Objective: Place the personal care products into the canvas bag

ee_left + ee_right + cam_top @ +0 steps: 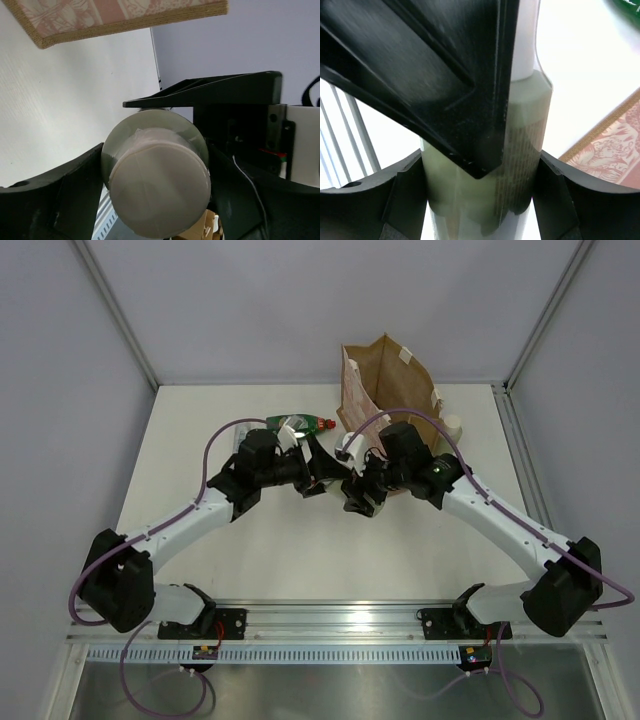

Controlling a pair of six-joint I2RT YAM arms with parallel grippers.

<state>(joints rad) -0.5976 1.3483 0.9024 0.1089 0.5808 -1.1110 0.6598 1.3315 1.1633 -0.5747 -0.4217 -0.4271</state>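
Note:
Next, my right gripper moves up and outward, then down into the canvas bag's opening (392, 383) to release the bottle, because it is still outside the bag.
A silvery grey-green tube with a white cap (522, 150) is held between both grippers in mid-table, just left of the canvas bag (385, 380). My left gripper (155, 185) is shut on its capped end (160, 190). My right gripper (480, 192) is shut on its body, with a left finger crossing in front. In the top view the left gripper (322, 472) and right gripper (358, 488) meet in front of the bag. The green bottle with red cap (300, 423) lies on the table behind the left arm.
A cream bottle (452, 427) stands right of the bag, at the table's far right. The bag's pinkish patterned side shows in the left wrist view (110, 15) and the right wrist view (612, 150). Grey walls close the back and sides.

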